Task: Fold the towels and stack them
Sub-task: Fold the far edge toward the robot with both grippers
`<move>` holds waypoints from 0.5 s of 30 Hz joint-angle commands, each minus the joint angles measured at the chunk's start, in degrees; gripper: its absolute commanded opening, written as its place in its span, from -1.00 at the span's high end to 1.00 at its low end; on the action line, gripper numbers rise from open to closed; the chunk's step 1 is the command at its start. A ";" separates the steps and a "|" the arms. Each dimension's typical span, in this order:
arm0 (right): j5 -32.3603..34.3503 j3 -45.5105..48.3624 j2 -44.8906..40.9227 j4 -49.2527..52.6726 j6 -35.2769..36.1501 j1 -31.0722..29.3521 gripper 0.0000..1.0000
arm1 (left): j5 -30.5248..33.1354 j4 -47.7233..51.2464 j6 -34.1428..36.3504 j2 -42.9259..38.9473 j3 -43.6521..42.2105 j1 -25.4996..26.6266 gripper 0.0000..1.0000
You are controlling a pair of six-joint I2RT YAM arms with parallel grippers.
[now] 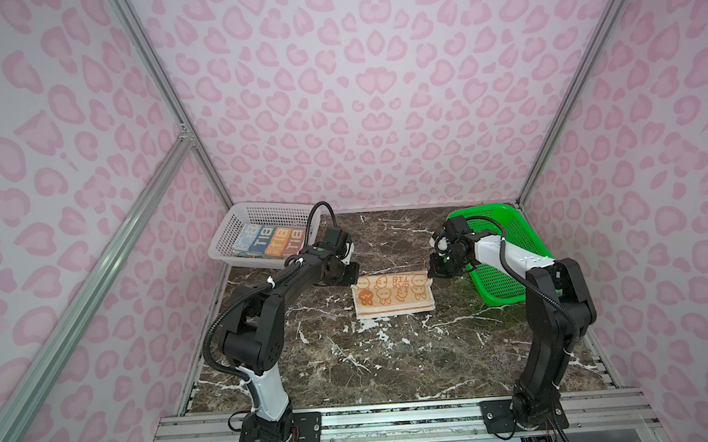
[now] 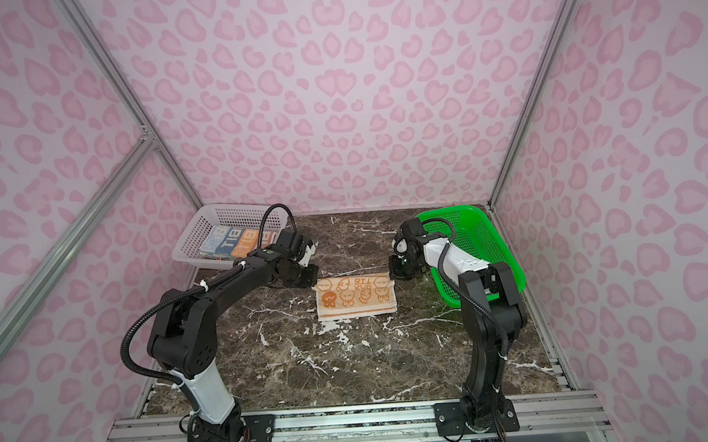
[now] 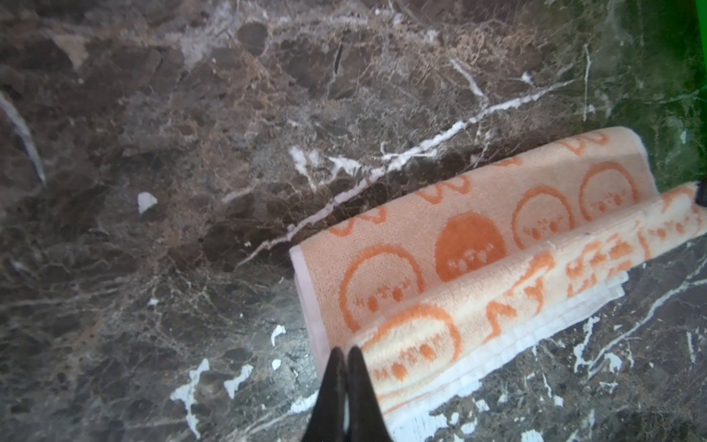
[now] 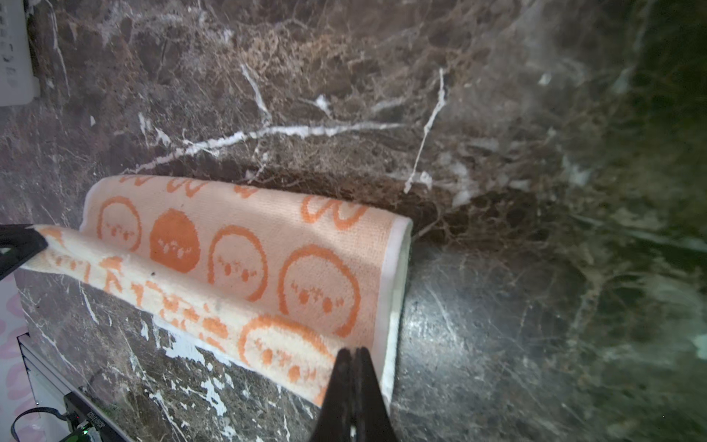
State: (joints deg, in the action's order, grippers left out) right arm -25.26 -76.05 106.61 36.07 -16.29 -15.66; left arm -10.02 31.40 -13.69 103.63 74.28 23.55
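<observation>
My left gripper will move back and down next and let go of the towel's held corner on the towel's near edge [image 1: 364, 316] [image 3: 421, 419], because that edge is below and back from the gripper.
An orange-on-cream towel [image 1: 393, 297] [image 2: 356, 296] lies half folded in the middle of the marble table. Its far edge is lifted and stretched between my two grippers. My left gripper [image 1: 353, 278] [image 2: 311, 280] [image 3: 344, 354] is shut on the towel's far left corner. My right gripper [image 1: 432, 274] [image 2: 393, 275] [image 4: 354, 354] is shut on the far right corner. In both wrist views the towel [image 3: 478, 264] [image 4: 245, 264] curls over itself, with a white underside showing at the near edge. Folded towels with blue and orange blocks [image 1: 268, 241] [image 2: 237, 240] lie in the white basket.
The white perforated basket [image 1: 242, 263] [image 2: 196, 259] stands at the back left, behind my left arm. A green perforated basket [image 1: 498, 302] [image 2: 452, 302] stands at the back right, under my right arm. Pink-patterned walls enclose the marble table [image 1: 393, 361] on three sides.
</observation>
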 commanded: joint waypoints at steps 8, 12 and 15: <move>5.00 4.13 -1.23 -2.13 -0.88 -0.44 1.00 | 3.34 -2.38 -4.38 -4.22 -7.17 2.80 0.94; 4.81 4.52 -0.90 -2.89 -1.20 -0.07 1.00 | 3.48 -3.43 -4.96 -4.24 -9.07 3.87 0.94; 4.30 4.98 -0.48 -3.15 -1.37 -0.20 1.00 | 3.72 -3.57 -5.10 -3.33 -9.35 3.97 0.94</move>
State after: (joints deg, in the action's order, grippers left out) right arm -23.18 -71.61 105.45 33.39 -17.34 -15.97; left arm -9.04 27.66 -17.98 100.16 65.19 27.55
